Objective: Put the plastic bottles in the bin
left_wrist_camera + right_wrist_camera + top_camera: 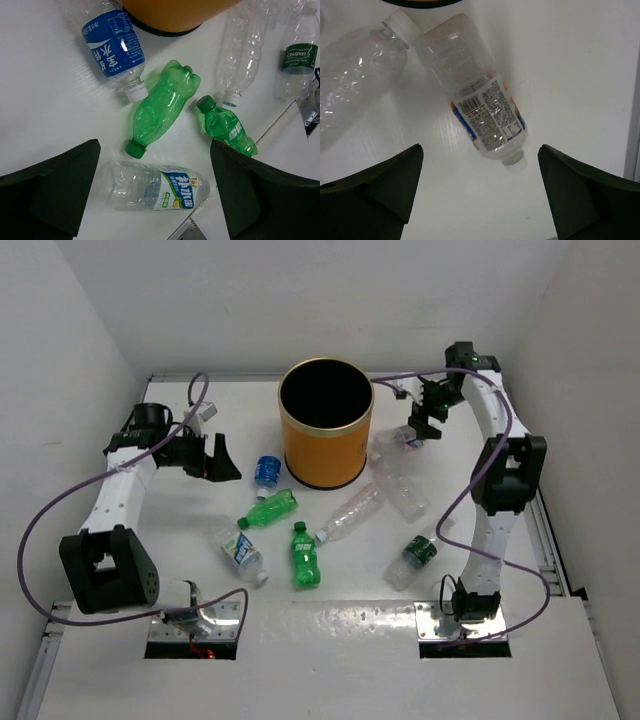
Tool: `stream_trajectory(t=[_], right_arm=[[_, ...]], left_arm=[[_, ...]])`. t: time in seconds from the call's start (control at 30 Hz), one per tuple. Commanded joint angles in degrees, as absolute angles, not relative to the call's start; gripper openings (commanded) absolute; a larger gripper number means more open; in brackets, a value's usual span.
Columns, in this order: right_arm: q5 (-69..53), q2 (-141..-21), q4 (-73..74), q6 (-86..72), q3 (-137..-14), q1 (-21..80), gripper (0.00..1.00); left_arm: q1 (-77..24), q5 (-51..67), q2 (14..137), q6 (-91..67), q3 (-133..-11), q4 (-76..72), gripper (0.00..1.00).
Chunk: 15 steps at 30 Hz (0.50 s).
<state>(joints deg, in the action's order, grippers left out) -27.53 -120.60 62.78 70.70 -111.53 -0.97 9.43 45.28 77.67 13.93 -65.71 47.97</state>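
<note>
I will move my right gripper down toward the bin (322,458) next and turn it to straddle the bottle's middle (400,438), because the clear labelled bottle lies slanted to my open fingers.
The orange bin (322,458) with a black inside stands at the table's middle back. Several plastic bottles lie on the table in front of it: a blue one (267,470), two green ones (270,509) (303,556), and a clear one with a blue-green label (240,551). My left gripper (216,458) is open and empty, left of the blue bottle; its wrist view shows those bottles (161,106) below it. My right gripper (424,426) is open and empty above a clear labelled bottle (480,118) right of the bin.
More clear bottles lie right of centre: a long one (350,514), a crinkled one (401,489) and one with a dark green label (413,557). White walls enclose the table. Metal mounting plates (195,625) sit at the near edge.
</note>
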Motion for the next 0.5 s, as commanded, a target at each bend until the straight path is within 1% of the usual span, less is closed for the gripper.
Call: stream_trajectory(t=[0.0, 0.03, 0.23, 0.33, 0.47], right_arm=[[-27.78, -123.57, 64.60, 80.58, -116.28, -0.44, 0.94], [-27.34, -124.97, 64.60, 83.64, -116.37, 1.47, 0.94], [-25.84, -130.69, 67.76, 89.46, -120.85, 2.99, 0.94], [-25.67, -132.27, 64.80, 90.35, -120.15, 3.43, 0.94], [-24.35, -135.51, 64.51, 92.28, -120.23, 4.39, 0.94]], left_arm=[[11.33, 49.12, 79.62, 15.73, -68.99, 48.60, 0.99], [11.34, 49.13, 80.76, 15.73, -68.99, 48.60, 0.99], [12.48, 50.27, 83.05, 16.35, -69.61, 49.13, 0.99], [13.01, 50.27, 83.06, 16.87, -69.61, 49.13, 0.99], [13.01, 49.66, 83.58, 16.87, -69.61, 49.13, 0.99]])
